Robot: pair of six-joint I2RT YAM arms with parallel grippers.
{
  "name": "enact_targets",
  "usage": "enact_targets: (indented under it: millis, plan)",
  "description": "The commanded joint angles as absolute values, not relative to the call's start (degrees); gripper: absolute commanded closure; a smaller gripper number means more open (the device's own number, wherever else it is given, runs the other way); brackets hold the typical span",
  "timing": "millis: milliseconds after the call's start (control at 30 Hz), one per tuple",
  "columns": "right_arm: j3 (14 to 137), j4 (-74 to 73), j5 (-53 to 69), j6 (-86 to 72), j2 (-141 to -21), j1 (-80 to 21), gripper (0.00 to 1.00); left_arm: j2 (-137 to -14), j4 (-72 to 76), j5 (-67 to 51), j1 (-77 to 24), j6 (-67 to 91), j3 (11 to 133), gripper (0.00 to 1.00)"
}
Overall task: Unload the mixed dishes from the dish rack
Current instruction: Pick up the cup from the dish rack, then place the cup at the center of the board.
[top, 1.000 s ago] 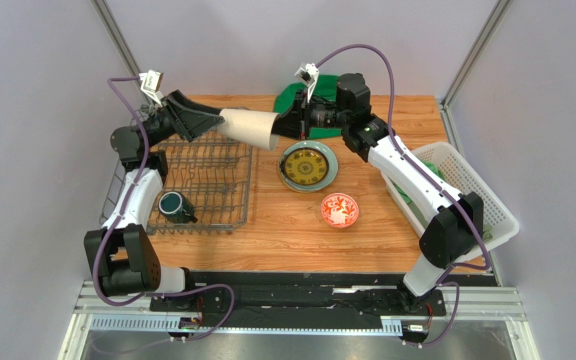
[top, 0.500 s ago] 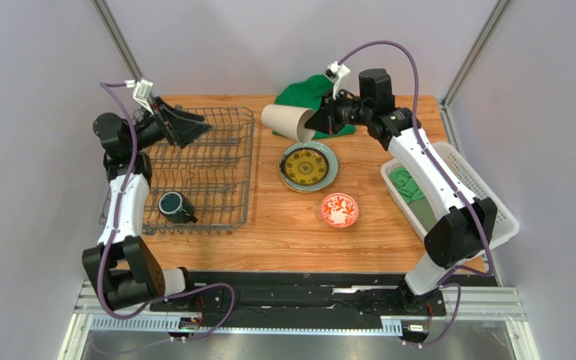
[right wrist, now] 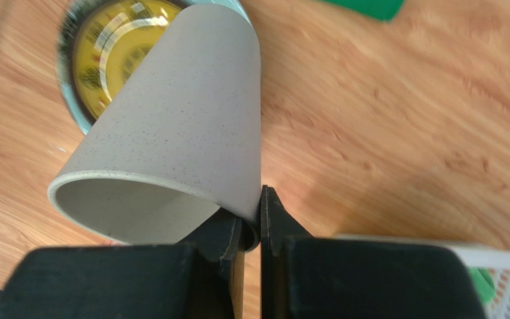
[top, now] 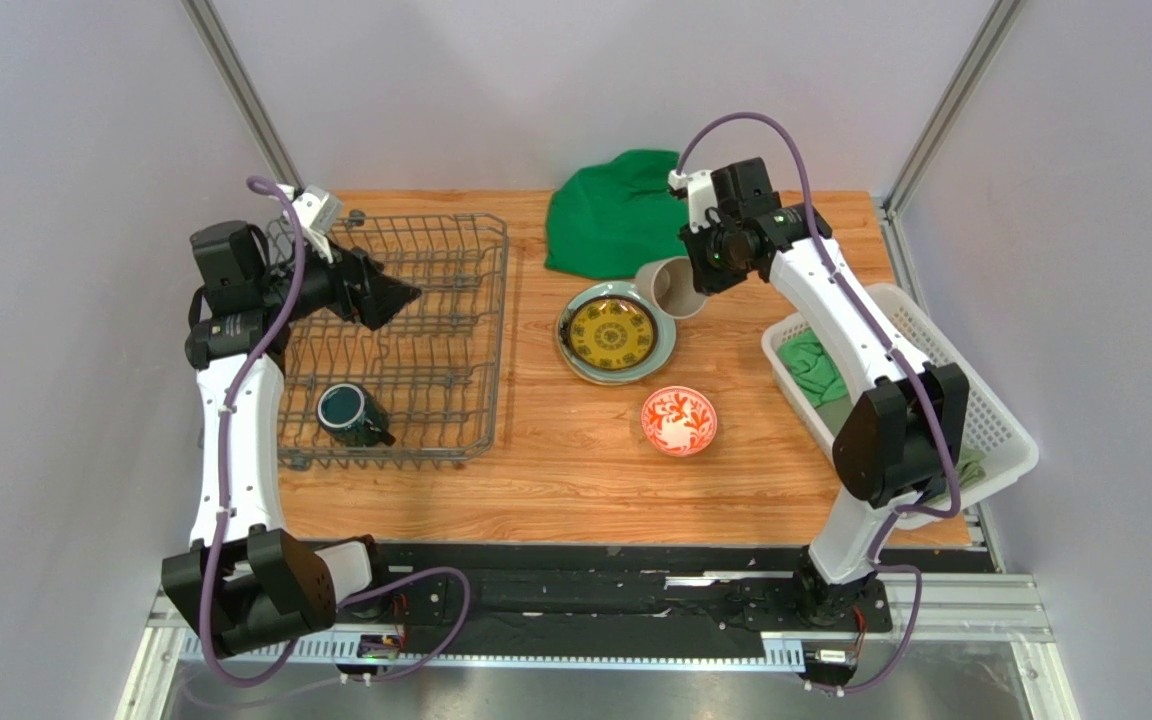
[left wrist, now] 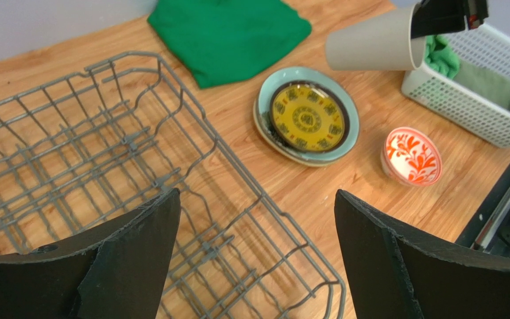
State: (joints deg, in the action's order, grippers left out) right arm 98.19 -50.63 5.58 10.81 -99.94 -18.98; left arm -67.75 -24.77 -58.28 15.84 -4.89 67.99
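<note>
Next, my right gripper carries the cup back and down to the bare tabletop between plate and basket to release, since that lies below and back.
The beige cup [top: 669, 288] [right wrist: 178, 133] hangs tilted by the far right rim of the pale green plate [top: 663, 342]. My right gripper [top: 696, 273] [right wrist: 259, 199] is shut on its rim, one finger inside and one outside. The small yellow patterned plate [top: 608, 330] [left wrist: 307, 118] lies on the green plate. The red-and-white bowl [top: 678, 420] [left wrist: 414, 154] sits nearer. The grey dish rack [top: 447, 270] [left wrist: 71, 153] holds the dark teal mug [top: 345, 411] at its near left. My left gripper [top: 387, 294] [left wrist: 256, 194] stands open and empty above the rack's far part.
A green cloth [top: 612, 210] [left wrist: 231, 33] lies at the back centre. At the right edge stands a white lattice basket [top: 973, 405] [left wrist: 477, 100] with green cloth inside. Frame posts rise at both back corners.
The right gripper has carried the cup rightward from the rack's far corner and down beside the plates. The left gripper has pulled back left over the rack.
</note>
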Motion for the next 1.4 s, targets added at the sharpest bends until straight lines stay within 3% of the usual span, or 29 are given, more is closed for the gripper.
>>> enact_targets:
  millis: [0,700,1367]
  plan:
    - [100.3,-56.2,-1.6,13.4,-100.5,-16.3,1.00,-67.3,-31.9,-55.8,15.9,-14.8,68.6,0.07]
    - [109.0,-74.5,3.3,18.7,-111.4,-10.7,1.00,-68.3,-36.4,-55.3,16.0,-20.7,68.1,0.08]
    - [115.0,-81.9,5.1,21.1,-116.8,-10.2,1.00,-68.7,-38.2,-55.2,15.9,-22.2,68.7,0.09]
